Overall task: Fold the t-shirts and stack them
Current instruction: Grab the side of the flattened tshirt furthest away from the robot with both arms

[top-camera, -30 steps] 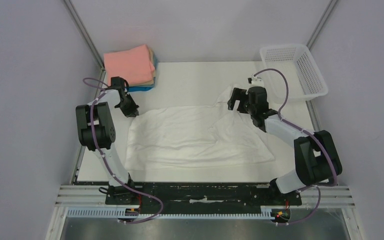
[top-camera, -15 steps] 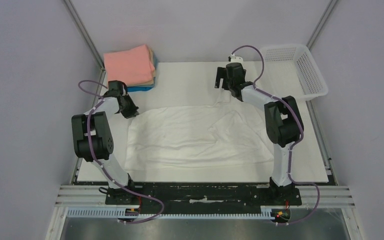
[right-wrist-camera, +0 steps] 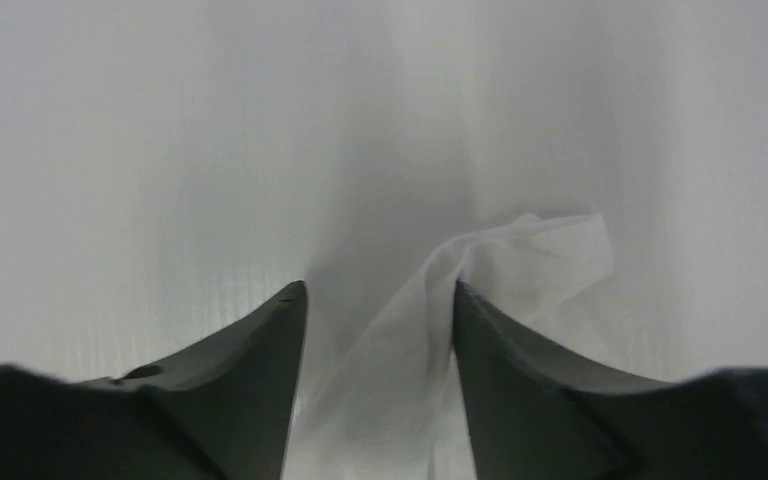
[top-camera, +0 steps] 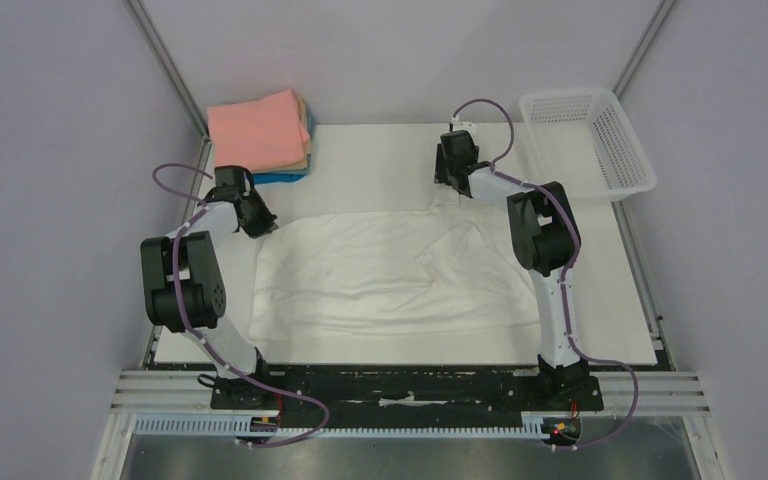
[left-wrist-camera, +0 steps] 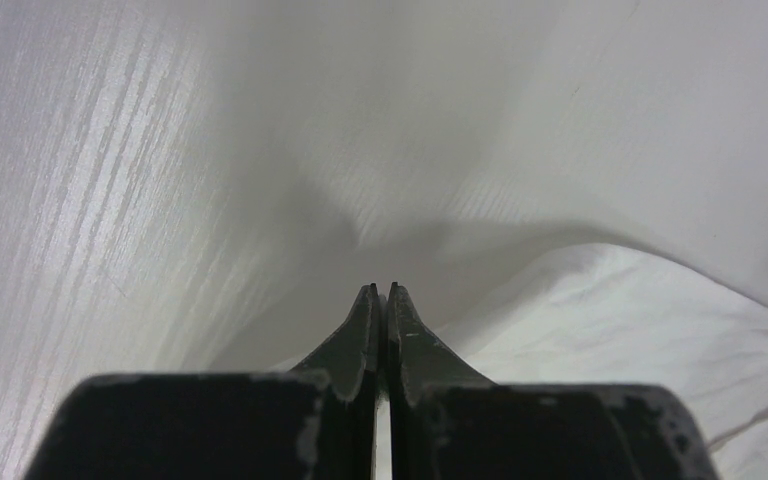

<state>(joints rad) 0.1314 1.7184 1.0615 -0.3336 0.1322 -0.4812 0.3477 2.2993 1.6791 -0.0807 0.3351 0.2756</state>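
Observation:
The shirt's pinched corner in my left gripper will go back toward the base, over the shirt's near part, and be released, since the shirt's still spread out.
A plain white t-shirt (top-camera: 390,270) lies spread over the middle of the table. My left gripper (top-camera: 263,226) sits at its far left corner. In the left wrist view its jaws (left-wrist-camera: 381,290) are shut on the shirt's edge, with white cloth (left-wrist-camera: 610,310) rising beside them. My right gripper (top-camera: 449,180) is at the shirt's far right corner. Its jaws (right-wrist-camera: 378,288) are open, with a crumpled tip of the cloth (right-wrist-camera: 520,260) lying between them. Folded shirts are stacked at the back left, salmon-pink (top-camera: 258,130) on top, then tan, then blue (top-camera: 282,177).
A white plastic lattice basket (top-camera: 590,140) stands at the back right corner. Grey walls and metal posts close in the table on three sides. The arm bases and a black rail run along the near edge.
My right arm has reached out from the shirt's right side to the far edge, and the cloth there still lies as it did before. My left gripper has barely shifted.

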